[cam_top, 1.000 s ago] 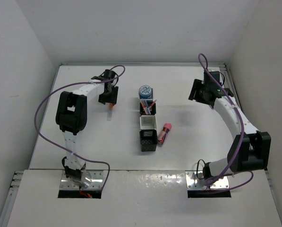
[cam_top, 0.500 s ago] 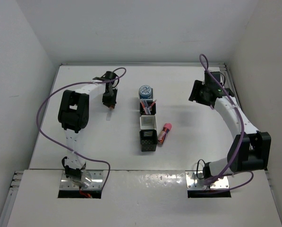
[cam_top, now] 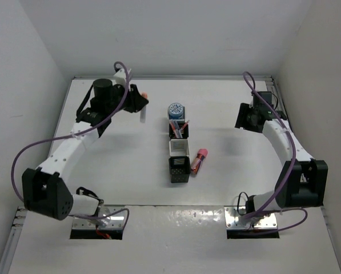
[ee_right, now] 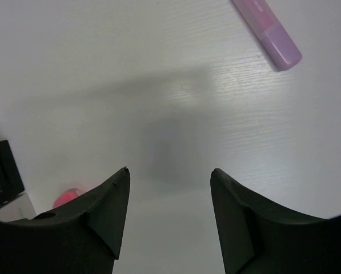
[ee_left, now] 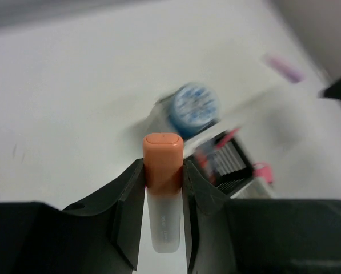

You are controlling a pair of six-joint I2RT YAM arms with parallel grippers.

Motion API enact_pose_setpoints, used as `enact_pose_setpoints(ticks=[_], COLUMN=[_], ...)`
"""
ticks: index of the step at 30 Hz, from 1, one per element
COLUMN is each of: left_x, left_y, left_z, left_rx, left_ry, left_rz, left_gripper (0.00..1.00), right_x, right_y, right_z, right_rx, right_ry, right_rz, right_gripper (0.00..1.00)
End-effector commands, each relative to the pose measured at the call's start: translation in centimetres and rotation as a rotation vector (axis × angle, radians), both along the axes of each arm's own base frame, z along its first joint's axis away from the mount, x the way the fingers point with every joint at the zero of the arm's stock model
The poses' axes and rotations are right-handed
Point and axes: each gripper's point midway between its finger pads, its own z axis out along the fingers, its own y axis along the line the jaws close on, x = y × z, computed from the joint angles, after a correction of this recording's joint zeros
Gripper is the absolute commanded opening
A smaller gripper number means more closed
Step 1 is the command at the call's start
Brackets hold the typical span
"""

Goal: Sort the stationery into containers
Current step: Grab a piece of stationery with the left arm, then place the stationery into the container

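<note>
The white container is empty. I should next move my left gripper to the right in the top view, back and down over the white container, and release the stick.
My left gripper (cam_top: pixel 139 104) is shut on the white stick with the orange cap (cam_top: pixel 141 114), held above the table left of the containers. In the left wrist view the stick (ee_left: pixel 163 217) sits between the fingers (ee_left: pixel 163 165), cap pointing away. The joined row of containers (cam_top: pixel 179 149) stands mid-table. A blue-and-white roll (cam_top: pixel 176 110) fills its far cup and also shows in the left wrist view (ee_left: pixel 196 108). Thin pens (cam_top: pixel 180 129) stand in the black mesh cup beside it. A pink-red marker (cam_top: pixel 200 160) lies right of the row. My right gripper (cam_top: pixel 244 117) is open and empty (ee_right: pixel 170 171).
A purple highlighter (ee_right: pixel 267 31) lies on the table beyond my right gripper; it is hidden in the top view. White walls close in the table on the left, back and right. The near black mesh cup (cam_top: pixel 179 169) shows nothing inside.
My left arm has swung and turned, lifting the orange-capped stick off the table and moving it up and back. My right gripper has shifted slightly to the right.
</note>
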Motion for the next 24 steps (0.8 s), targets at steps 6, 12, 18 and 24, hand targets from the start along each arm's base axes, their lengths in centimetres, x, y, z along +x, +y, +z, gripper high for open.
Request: enact_pose_setpoints(ticks=[6,12,18,24], left_x=[-6.3,-9.3,-10.3,-10.5], left_y=[-9.3,-15.1,-17.9,-19.5], left_z=[7.0,6.4,4.7,2.5], left_rx=[-0.15,-0.125,-0.122,-0.112], left_ry=[-0.36,-0.46,-0.446,-0.43], left_rz=[-0.472,-0.604,-0.681,-0.711], left_gripper=[0.0,0.0,0.0,0.09], right_x=[1.2,1.0,0.5,0.4], right_y=[-4.0,-5.9,-7.0,-7.8], right_z=[0.3,-0.6,-0.9,-1.7], right_rx=[-0.124,-0.103,-0.089,-0.072], right_ry=[-0.103,-0.07,-0.063,-0.048], right_rz=[-0.004,-0.055,-0.079,-0.097], right_gripper=[0.57,0.57,0.57,0.57])
